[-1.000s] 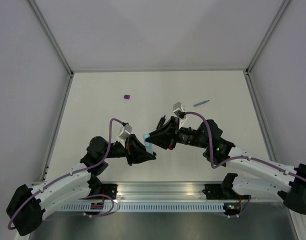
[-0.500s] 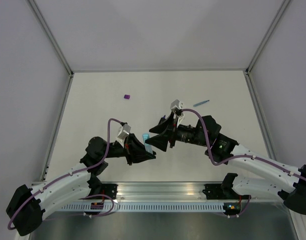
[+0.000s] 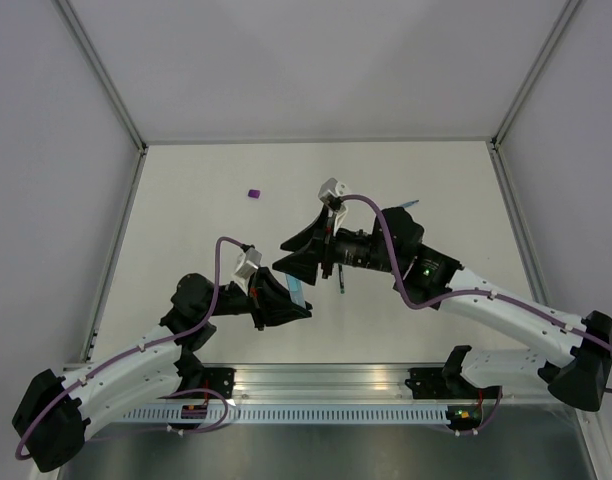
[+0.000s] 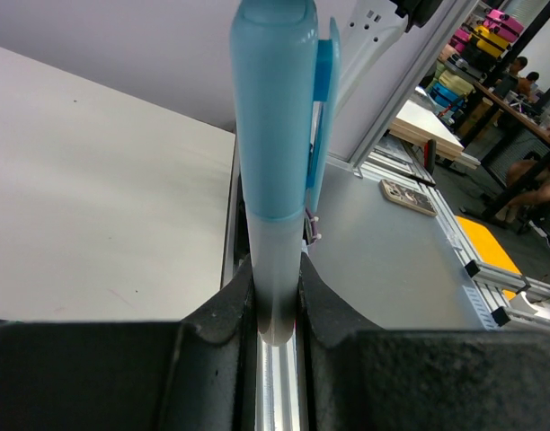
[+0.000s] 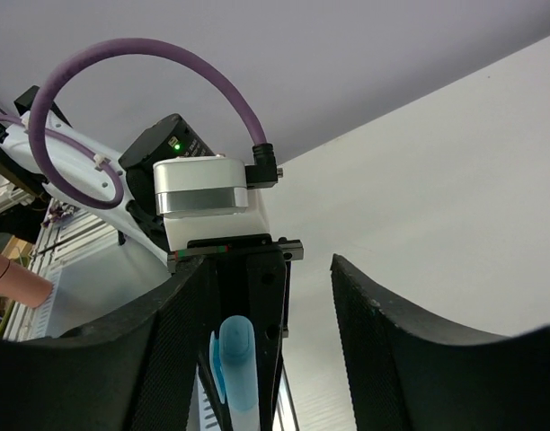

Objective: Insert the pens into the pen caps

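Note:
The tabletop beside the thin dark pen lies below my left gripper; since the highlighter is capped, I will tip the gripper down and lower it there to release.
My left gripper is shut on the pale barrel of the light-blue highlighter. In the left wrist view the highlighter stands up from the gripper with its light-blue clip cap on. My right gripper is open and empty, just beyond the highlighter's capped end. In the right wrist view its gripper frames that capped end, without touching it. A purple cap lies left of centre toward the back. A thin blue pen shows behind the right arm. A thin dark pen lies under the right arm.
The white table has metal frame rails on the left and right and grey walls behind. The aluminium base rail runs along the near edge. The two arms nearly meet at the table's middle.
My right arm has swung left and farther from the near edge, its wrist turning over the highlighter's end. The left arm and the highlighter have stayed still.

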